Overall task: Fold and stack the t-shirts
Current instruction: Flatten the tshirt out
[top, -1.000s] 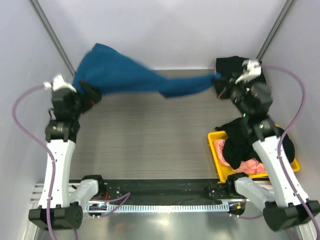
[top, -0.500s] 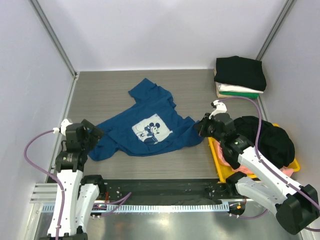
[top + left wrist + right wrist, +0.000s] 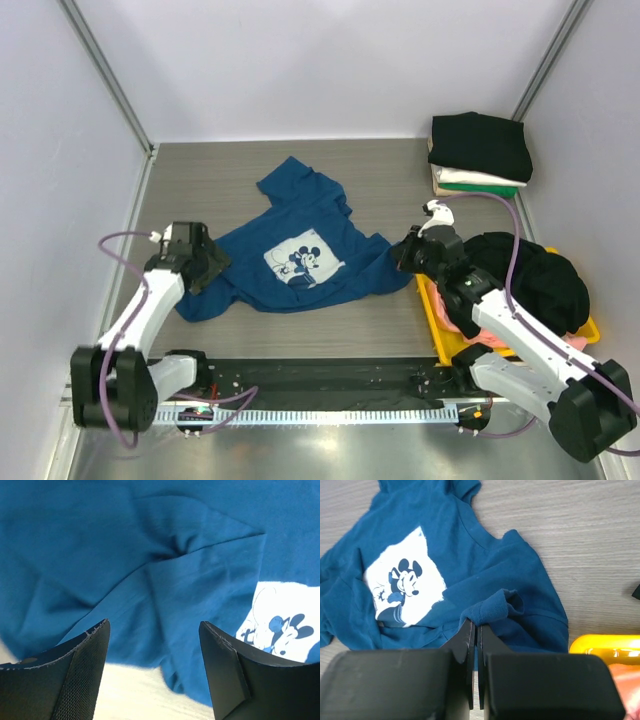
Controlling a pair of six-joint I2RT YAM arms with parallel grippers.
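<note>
I should lift my right gripper and swing it outward, then let go of the bunched edge above the tabletop (image 3: 404, 168) beside the folded stack, which lies outward of it.
A dark blue t-shirt (image 3: 300, 250) lies spread and wrinkled on the table, its white cartoon print (image 3: 298, 264) facing up. My left gripper (image 3: 205, 266) hovers open and empty over the shirt's left part (image 3: 165, 570), with the print (image 3: 280, 625) to its right. My right gripper (image 3: 403, 254) is shut on a bunched edge of the shirt (image 3: 495, 607) at its right side, fingers (image 3: 468, 630) pinched together. A folded stack with a black shirt (image 3: 480, 145) on top, over white and green ones, sits at the back right.
A yellow bin (image 3: 432, 310) stands at the right front, holding a black shirt (image 3: 535, 280) and a pink one (image 3: 462, 312). Its rim shows in the right wrist view (image 3: 605, 646). Walls enclose the table on three sides.
The blue shirt, stretched in the air between both grippers a second ago, now lies on the table. My left gripper has let go and shifted right over the shirt. The right gripper still holds it.
</note>
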